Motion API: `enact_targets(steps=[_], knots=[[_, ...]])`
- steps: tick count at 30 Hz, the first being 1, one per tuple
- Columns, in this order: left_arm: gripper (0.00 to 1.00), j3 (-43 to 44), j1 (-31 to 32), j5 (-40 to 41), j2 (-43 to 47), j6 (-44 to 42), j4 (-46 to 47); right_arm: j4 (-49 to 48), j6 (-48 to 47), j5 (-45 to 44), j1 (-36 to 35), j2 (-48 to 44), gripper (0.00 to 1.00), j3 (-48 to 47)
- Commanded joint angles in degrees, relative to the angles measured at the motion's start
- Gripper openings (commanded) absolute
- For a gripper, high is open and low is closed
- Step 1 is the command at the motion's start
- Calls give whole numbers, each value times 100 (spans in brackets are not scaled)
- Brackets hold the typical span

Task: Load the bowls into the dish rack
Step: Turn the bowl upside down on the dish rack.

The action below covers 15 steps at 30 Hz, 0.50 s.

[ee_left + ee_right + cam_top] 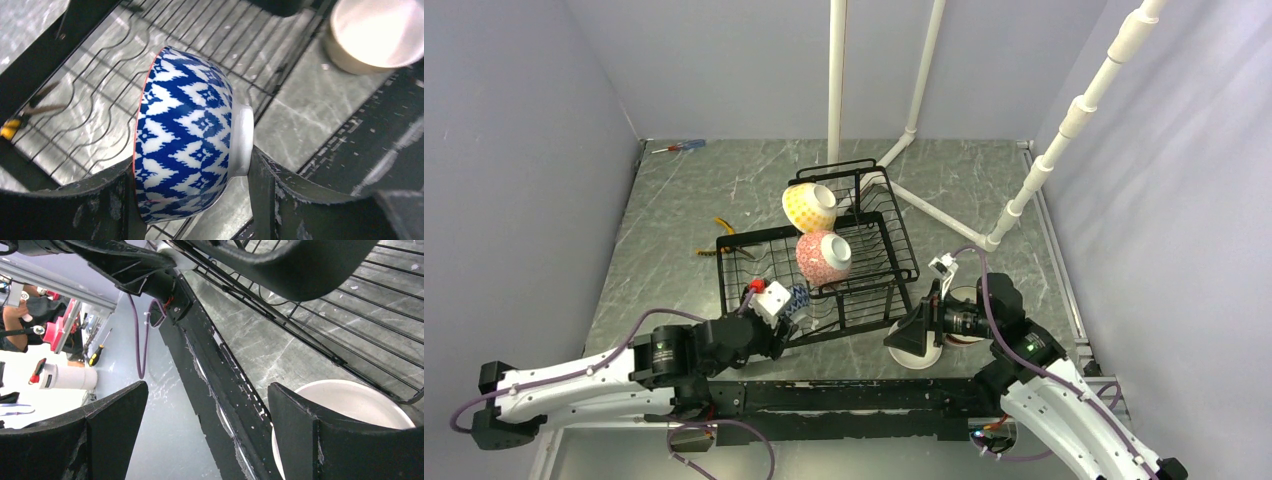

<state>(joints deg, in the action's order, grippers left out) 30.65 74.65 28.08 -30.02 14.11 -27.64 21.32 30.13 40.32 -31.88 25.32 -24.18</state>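
Note:
My left gripper turns and reaches outward beneath the pink-red bowl point(824, 257) next, toward the right in the top view, to release in the empty rack space beyond.
The dish rack point(876, 262), black wire, stands mid-table. A yellow dotted bowl point(809, 206) and a pink-red patterned bowl point(824, 257) lean on edge in it. My left gripper point(192, 195) is shut on a blue-white zigzag bowl point(185, 135), one finger at its rim and the other on its foot. It holds that bowl point(798, 298) on edge over the rack's near left part. My right gripper point(205, 430) stands open and empty by the rack's near right corner. Its right finger point(295, 430) is well above a white bowl point(360, 405) on the table point(921, 355).
Another bowl point(965, 297) is partly hidden behind my right wrist. A yellow-handled tool point(724, 228) lies at the rack's left side, and a screwdriver point(679, 147) at the far left corner. White pipes point(836, 80) rise behind the rack. A black rail point(824, 395) runs along the near edge.

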Motion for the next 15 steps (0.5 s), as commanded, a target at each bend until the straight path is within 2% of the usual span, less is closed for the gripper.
enact_targets(steps=[1,5,7,11,15], knots=[[3,379,-29,1183,-321,832,-99,-260,-84,-18,-20,54,94,-234],[3,553,-199,1418,-730,1082,-135,-244,-109,-15,-20,91,94,-253],[3,587,-426,1133,-926,1005,74,-252,-117,-15,-21,115,94,-251],[3,688,-1317,287,-1470,1124,291,-319,-104,57,-20,219,94,-234],[3,545,-2065,-517,-1552,1161,741,-237,-123,27,-20,196,94,-265]])
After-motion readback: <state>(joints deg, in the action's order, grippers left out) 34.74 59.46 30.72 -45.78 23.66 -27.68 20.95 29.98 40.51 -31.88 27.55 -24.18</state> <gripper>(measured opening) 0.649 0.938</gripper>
